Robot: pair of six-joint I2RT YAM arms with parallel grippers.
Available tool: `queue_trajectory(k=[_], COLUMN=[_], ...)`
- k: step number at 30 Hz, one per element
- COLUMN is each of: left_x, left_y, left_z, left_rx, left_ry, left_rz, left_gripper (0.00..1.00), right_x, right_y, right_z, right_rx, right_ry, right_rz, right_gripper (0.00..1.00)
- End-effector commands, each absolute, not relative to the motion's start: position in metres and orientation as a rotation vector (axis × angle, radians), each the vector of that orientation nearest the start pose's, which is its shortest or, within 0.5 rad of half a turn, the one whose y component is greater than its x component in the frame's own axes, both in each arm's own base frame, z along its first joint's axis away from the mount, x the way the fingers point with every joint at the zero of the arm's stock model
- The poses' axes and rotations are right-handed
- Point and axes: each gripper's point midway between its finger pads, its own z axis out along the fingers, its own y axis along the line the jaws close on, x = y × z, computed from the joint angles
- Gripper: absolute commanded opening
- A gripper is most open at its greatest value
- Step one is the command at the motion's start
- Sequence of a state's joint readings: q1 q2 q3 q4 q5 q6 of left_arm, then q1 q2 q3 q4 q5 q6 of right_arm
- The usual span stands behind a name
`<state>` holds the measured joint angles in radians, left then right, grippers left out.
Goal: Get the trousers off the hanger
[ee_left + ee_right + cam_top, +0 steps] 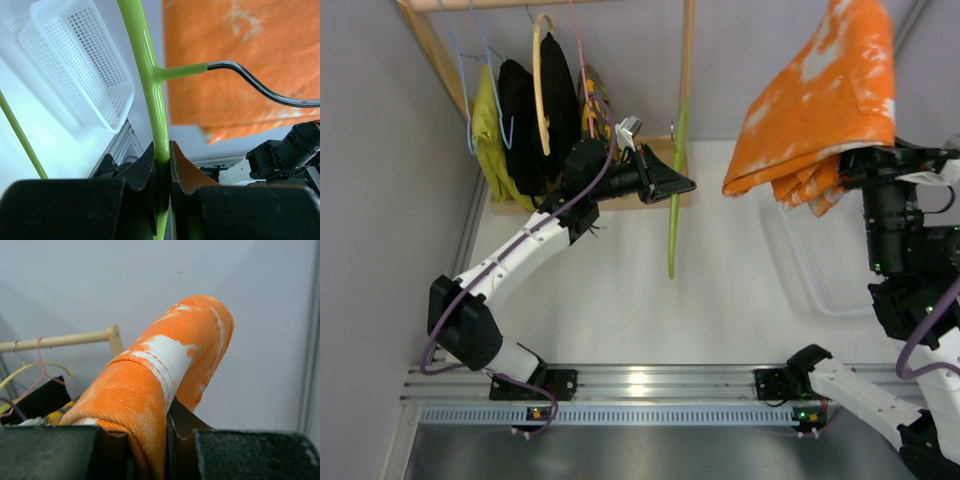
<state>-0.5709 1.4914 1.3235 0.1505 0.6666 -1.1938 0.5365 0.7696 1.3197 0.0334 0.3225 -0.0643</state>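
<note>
My right gripper will tilt its fingers down, lower them inside the white mesh basket (832, 252) below and let go of the orange trousers (820, 100), because the trousers are already off the hanger.
The lime-green hanger (674, 200) hangs bare in mid-table, held near its top by my left gripper (682, 184), which is shut on it. In the left wrist view the green bar (150, 75) runs up from between the jaws, its metal hook (260, 85) pointing right. The orange trousers (820, 100), with pale blotches, are off the hanger and bunched at the upper right, held up by my right gripper (850, 165), which is shut on them. In the right wrist view the folded cloth (160, 370) rises from between the jaws.
A wooden rack (440, 50) at the back left holds several hangers with black and yellow-green garments (520, 120). A white mesh basket (820, 260) lies on the table at right, under the trousers; it also shows in the left wrist view (85, 60).
</note>
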Motion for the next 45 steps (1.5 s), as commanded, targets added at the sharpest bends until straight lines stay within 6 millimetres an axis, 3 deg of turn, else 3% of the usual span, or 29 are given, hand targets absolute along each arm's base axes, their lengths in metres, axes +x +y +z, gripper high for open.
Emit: queue_trajectory(k=[1, 8, 15, 18, 24, 25, 27, 28, 30, 31, 33, 34, 38, 44, 45], left_x=[0.310, 0.302, 0.300, 0.299, 0.291, 0.289, 0.287, 0.287, 0.284, 0.283, 0.280, 0.279, 0.273, 0.266, 0.266], left_y=[-0.343, -0.342, -0.341, -0.339, -0.335, -0.335, -0.334, -0.334, -0.333, -0.332, -0.331, -0.330, -0.325, -0.321, -0.320], left_z=[0.379, 0.391, 0.402, 0.406, 0.419, 0.420, 0.422, 0.422, 0.423, 0.424, 0.426, 0.427, 0.432, 0.437, 0.439], left_rx=[-0.029, 0.035, 0.060, 0.073, 0.102, 0.111, 0.112, 0.112, 0.118, 0.118, 0.120, 0.124, 0.121, 0.131, 0.131], left_ry=[1.915, 1.882, 1.852, 1.838, 1.805, 1.801, 1.798, 1.799, 1.795, 1.794, 1.788, 1.782, 1.766, 1.752, 1.747], left_rz=[-1.744, -1.749, -1.750, -1.747, -1.753, -1.752, -1.758, -1.759, -1.762, -1.762, -1.764, -1.764, -1.764, -1.770, -1.769], left_gripper=[0.00, 0.00, 0.00, 0.00, 0.00, 0.00, 0.00, 0.00, 0.00, 0.00, 0.00, 0.00, 0.00, 0.00, 0.00], right_x=[0.171, 0.185, 0.183, 0.175, 0.141, 0.143, 0.136, 0.144, 0.147, 0.155, 0.162, 0.171, 0.197, 0.256, 0.273], right_y=[0.010, -0.049, -0.082, -0.096, -0.125, -0.129, -0.135, -0.135, -0.134, -0.133, -0.133, -0.132, -0.127, -0.118, -0.113], right_z=[0.646, 0.614, 0.564, 0.539, 0.479, 0.461, 0.444, 0.425, 0.412, 0.395, 0.387, 0.369, 0.344, 0.278, 0.258], right_rx=[0.168, 0.308, 0.337, 0.365, 0.415, 0.402, 0.406, 0.376, 0.359, 0.331, 0.324, 0.282, 0.215, 0.079, 0.026], right_ry=[0.741, 0.901, 1.041, 1.114, 1.264, 1.309, 1.327, 1.373, 1.386, 1.421, 1.409, 1.443, 1.435, 1.574, 1.639], right_rz=[0.233, -0.201, -0.494, -0.579, -0.750, -0.805, -0.863, -0.900, -0.900, -0.916, -0.933, -0.967, -0.973, -0.906, -0.878], right_gripper=[0.00, 0.00, 0.00, 0.00, 0.00, 0.00, 0.00, 0.00, 0.00, 0.00, 0.00, 0.00, 0.00, 0.00, 0.00])
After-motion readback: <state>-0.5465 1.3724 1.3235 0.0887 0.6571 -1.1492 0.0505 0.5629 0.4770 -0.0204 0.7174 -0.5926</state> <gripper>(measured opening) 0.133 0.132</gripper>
